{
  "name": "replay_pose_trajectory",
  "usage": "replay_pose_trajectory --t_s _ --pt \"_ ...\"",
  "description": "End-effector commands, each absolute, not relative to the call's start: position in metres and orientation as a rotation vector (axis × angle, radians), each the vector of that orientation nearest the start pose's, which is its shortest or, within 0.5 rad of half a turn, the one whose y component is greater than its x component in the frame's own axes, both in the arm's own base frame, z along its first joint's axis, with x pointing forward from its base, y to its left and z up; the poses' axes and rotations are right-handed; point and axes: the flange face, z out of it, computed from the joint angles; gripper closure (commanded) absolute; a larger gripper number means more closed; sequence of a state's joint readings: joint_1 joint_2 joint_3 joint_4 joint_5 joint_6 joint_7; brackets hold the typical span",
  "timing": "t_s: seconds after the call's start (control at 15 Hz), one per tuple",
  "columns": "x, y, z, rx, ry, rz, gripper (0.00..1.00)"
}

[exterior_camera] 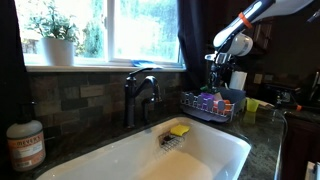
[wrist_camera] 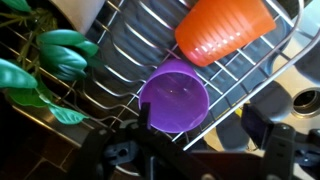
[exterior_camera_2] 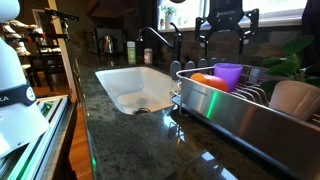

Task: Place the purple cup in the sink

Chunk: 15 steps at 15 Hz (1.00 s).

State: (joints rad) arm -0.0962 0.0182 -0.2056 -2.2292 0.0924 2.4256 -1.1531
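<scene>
My gripper will next move down, toward the right in the wrist view, with one finger inside the purple cup's rim and one outside, as the purple cup's opening is below.
The purple cup stands in the wire dish rack beside an orange cup lying on its side. It also shows in an exterior view. My gripper is open and hangs straight above the purple cup, one finger on each side, not touching it. The gripper shows in both exterior views, a little above the rack. The white sink lies next to the rack in the dark stone counter.
A dark faucet stands behind the sink. A yellow sponge lies in the basin. A soap bottle stands on the counter. A yellow-green cup sits beyond the rack. Plant leaves overhang the rack's edge.
</scene>
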Motion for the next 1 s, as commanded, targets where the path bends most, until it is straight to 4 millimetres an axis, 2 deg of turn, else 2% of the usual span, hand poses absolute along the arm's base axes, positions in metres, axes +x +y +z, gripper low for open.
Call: replay_pose_trajectory --t_s 0.0,0.2,0.27,0.33,0.53,0.6,0.73,0.93 --pt "0.524 -0.168 0.365 -2.962 -1.227 -0.276 0.12" --pt "0.525 -0.161 0.354 -2.944 -1.246 -0.251 0.25" --pt "0.525 -0.158 0.352 -2.936 -1.258 -0.244 0.34" --pt "0.526 -0.154 0.35 -2.929 -1.271 -0.239 0.31" --pt "0.53 -0.146 0.345 -2.915 -1.294 -0.23 0.47" --pt "0.531 -0.145 0.343 -2.913 -1.299 -0.231 0.59" --pt "0.533 -0.144 0.341 -2.909 -1.307 -0.235 0.66" --pt "0.535 -0.144 0.339 -2.906 -1.312 -0.234 0.85"
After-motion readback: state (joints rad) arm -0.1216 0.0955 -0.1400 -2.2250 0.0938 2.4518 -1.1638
